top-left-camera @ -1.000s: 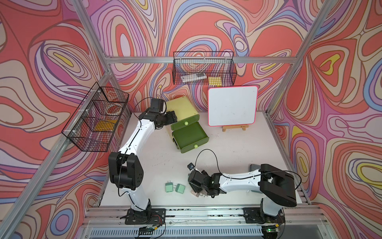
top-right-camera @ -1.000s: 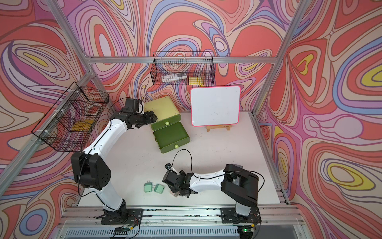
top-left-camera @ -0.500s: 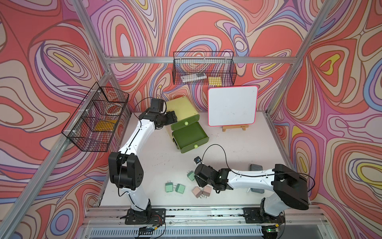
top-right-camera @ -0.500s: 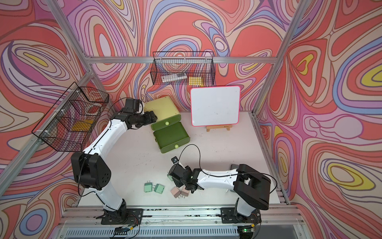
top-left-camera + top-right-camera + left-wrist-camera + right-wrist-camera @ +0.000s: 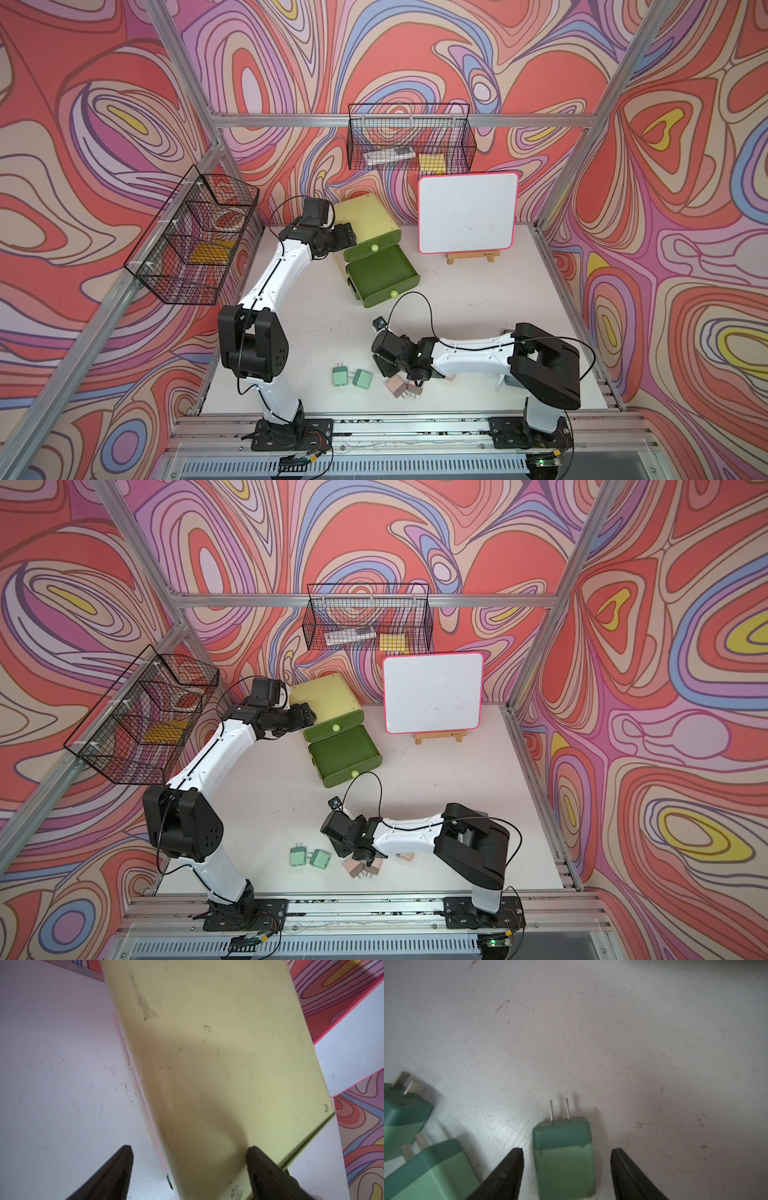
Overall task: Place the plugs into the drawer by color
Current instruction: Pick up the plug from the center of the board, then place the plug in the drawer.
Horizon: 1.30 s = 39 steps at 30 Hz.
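My right gripper comes down around the mint green plug's pale body below it next and closes, since both fingers already stand clear of its sides.
The lime-yellow drawer stands at the back, its middle tray pulled out and bare inside. My left gripper is open, straddling the chest's top edge, one finger over the top, the other beside its side; in both top views it sits at the chest's left. My right gripper is open, with a mint green plug lying between the fingers, gaps on both sides. Two more green plugs lie left of it. Pinkish-beige plugs lie near the front.
A whiteboard on a small easel stands right of the chest. Black wire baskets hang on the back wall and the left wall. The right arm's elbow hangs over the table's front right.
My right gripper has left the pinkish-beige plugs, uncovering them, and moved left over the third green plug. The left arm has not moved.
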Available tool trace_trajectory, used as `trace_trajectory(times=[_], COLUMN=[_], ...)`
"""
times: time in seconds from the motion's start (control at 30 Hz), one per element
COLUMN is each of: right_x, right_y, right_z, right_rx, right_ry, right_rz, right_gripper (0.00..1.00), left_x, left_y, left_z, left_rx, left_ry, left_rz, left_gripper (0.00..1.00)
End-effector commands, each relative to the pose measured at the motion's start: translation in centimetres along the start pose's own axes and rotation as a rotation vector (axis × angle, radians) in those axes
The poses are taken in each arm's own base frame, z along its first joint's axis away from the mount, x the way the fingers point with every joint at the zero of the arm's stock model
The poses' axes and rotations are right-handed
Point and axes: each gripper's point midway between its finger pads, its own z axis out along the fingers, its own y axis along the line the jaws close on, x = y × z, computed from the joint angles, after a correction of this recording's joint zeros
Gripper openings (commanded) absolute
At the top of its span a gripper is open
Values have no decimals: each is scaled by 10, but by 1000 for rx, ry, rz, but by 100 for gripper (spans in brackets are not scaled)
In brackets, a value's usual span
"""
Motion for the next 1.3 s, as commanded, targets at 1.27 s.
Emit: trace_trajectory(times=[1.27], right_x=[-195], right_y=[-153], right_z=[-31], right_rx=[179], right_ry=[-128], right_rz=[-60], right_gripper=[38], left_x=[30], left_y=[26], left_z=[15], left_rx=[-109], left_ry=[117], left_rz=[18], left_gripper=[90])
